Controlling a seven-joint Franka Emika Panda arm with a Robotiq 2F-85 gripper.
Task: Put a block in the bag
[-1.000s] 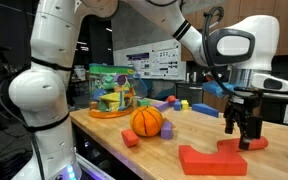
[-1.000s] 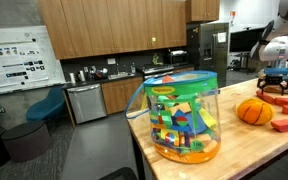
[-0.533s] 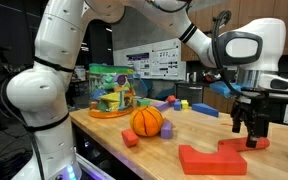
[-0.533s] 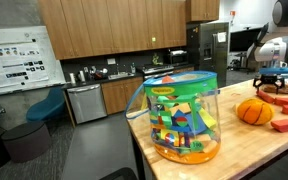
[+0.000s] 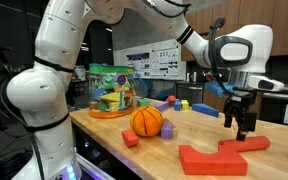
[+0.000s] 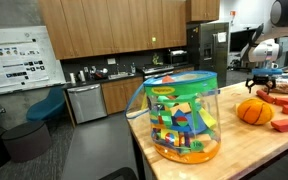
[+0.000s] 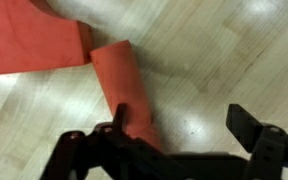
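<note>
The bar lies below my gripper and to the left in the wrist view. My gripper will go down onto the slim bar's middle (image 5: 248, 145) (image 7: 134, 110) next while shifting to that side.
The block, a slim red-orange bar (image 5: 249, 144), lies flat on the wooden table, touching the end of the wide flat red block (image 5: 210, 160). My gripper (image 5: 242, 127) hangs just above the bar, open and empty. In the wrist view the bar (image 7: 124, 85) runs down under the left finger (image 7: 117, 128), while the right finger (image 7: 250, 127) stands over bare wood. My gripper (image 7: 184, 128) holds nothing. The see-through bag (image 5: 111, 90) with its green rim stands far off at the table's other end, full of coloured pieces, and shows large in an exterior view (image 6: 181, 117).
An orange ball (image 5: 147, 121) sits mid-table, with a small red cube (image 5: 130, 138) and a purple block (image 5: 167, 131) beside it. More small blocks (image 5: 184, 104) lie at the back. The ball (image 6: 254, 111) and a red piece (image 6: 284, 124) show beyond the bag.
My gripper dipped toward the bar half a second ago, then rose a little and shifted sideways along it. The bar still lies on the table.
</note>
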